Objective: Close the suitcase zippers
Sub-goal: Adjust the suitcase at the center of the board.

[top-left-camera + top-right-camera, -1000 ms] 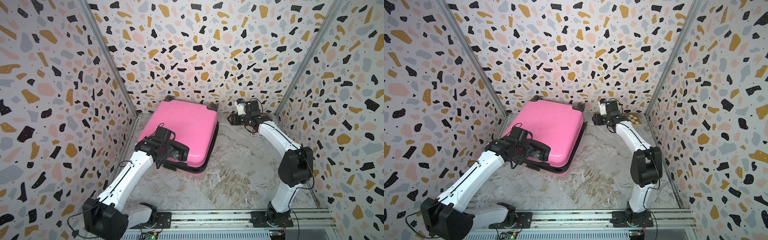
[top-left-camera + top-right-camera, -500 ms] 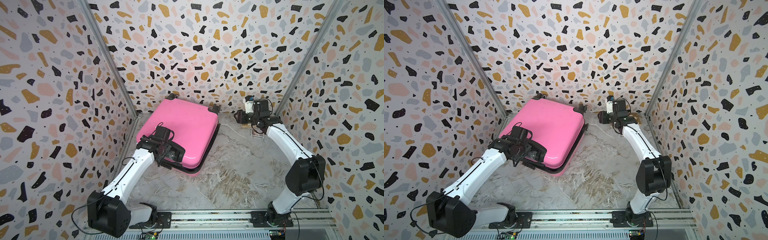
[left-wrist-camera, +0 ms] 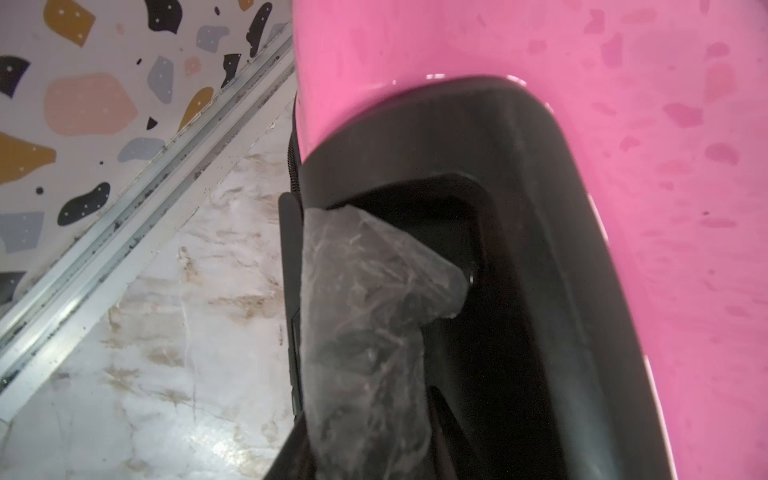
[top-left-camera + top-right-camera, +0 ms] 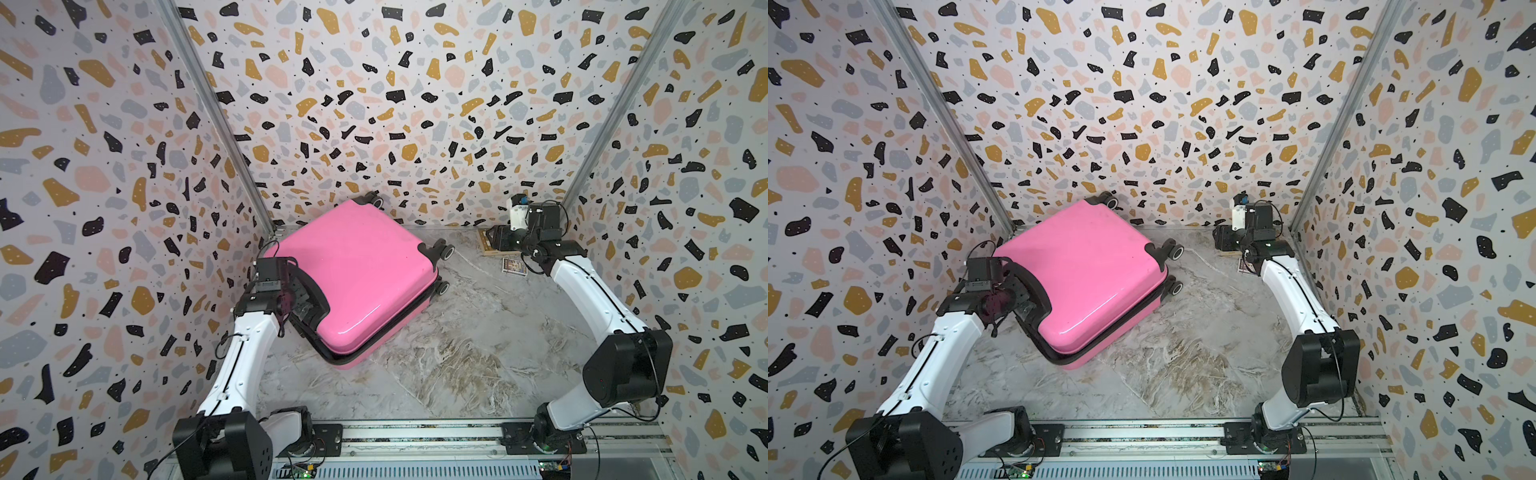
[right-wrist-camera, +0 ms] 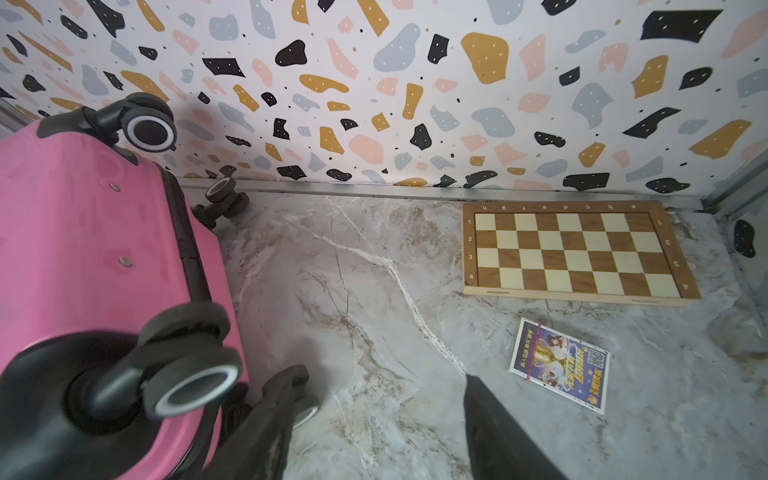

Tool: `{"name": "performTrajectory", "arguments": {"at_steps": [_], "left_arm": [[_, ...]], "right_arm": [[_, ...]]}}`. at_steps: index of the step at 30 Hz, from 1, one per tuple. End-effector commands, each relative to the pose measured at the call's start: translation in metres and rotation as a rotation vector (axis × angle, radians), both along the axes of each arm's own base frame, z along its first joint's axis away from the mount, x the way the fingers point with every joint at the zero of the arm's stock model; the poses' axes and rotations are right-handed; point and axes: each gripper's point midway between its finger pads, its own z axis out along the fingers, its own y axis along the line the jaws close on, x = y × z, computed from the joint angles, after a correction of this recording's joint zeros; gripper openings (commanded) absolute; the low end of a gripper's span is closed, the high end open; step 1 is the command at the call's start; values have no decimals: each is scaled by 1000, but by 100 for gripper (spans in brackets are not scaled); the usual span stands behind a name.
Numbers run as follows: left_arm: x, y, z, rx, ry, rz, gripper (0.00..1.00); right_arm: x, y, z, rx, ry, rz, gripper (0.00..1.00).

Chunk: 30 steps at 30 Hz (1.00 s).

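Next, my left gripper should push the suitcase's black handle outward, swinging the crooked suitcase round, then release it, since the back wall (image 4: 293, 217) lies outward of my gripper.
The pink suitcase (image 4: 357, 274) lies flat and askew on the marble floor, its wheels (image 4: 445, 251) toward the back right. Its black zipper band (image 4: 376, 343) runs round the rim and also shows in the left wrist view as zipper teeth (image 3: 292, 158); no pull can be made out. My left gripper (image 4: 305, 307) is at the near-left corner, shut on the plastic-wrapped handle, with one black finger (image 3: 361, 332) inside the recess. My right gripper (image 5: 382, 376) hangs open over bare floor beside the wheels (image 5: 195, 386), holding nothing.
A wooden chessboard (image 5: 577, 253) lies against the back wall at the right, with a small printed card (image 5: 559, 365) in front of it. Patterned walls close in three sides. The arms' base rail (image 4: 415, 436) runs along the front.
The left jaws held the wrapped handle and drew that corner to the left, so the suitcase swung and its wheel end came right. The right arm drew back toward the back right corner.
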Motion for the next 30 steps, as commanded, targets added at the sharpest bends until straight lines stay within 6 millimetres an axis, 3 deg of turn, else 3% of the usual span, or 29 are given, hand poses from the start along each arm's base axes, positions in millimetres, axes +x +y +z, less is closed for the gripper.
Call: {"name": "performTrajectory", "arguments": {"at_steps": [1, 8, 12, 16, 20, 26, 27, 28, 30], "left_arm": [[33, -32, 25, 46, -98, -386, 0], [89, -54, 62, 115, -260, -674, 0], [120, -61, 69, 121, -277, -790, 0], [134, -66, 67, 137, -274, -889, 0], [146, -69, 70, 156, -317, -931, 0], [176, -63, 81, 162, -347, -896, 0], [183, -63, 84, 159, -351, -889, 3], [188, -62, 85, 152, -348, -882, 15], [199, -59, 89, 154, -341, -869, 51]], "right_arm": [[-6, 6, 13, 5, -45, 72, 66], [-16, 29, -3, 38, -3, 214, 66], [-29, 47, -29, 47, 46, 287, 66], [-41, 70, -61, 9, 101, 341, 66], [-62, 102, -78, -17, 146, 434, 66], [-106, 143, -85, -75, 159, 574, 66], [-116, 147, -86, -79, 159, 594, 66], [-125, 152, -85, -83, 150, 615, 65], [-141, 160, -83, -89, 133, 655, 65]]}}
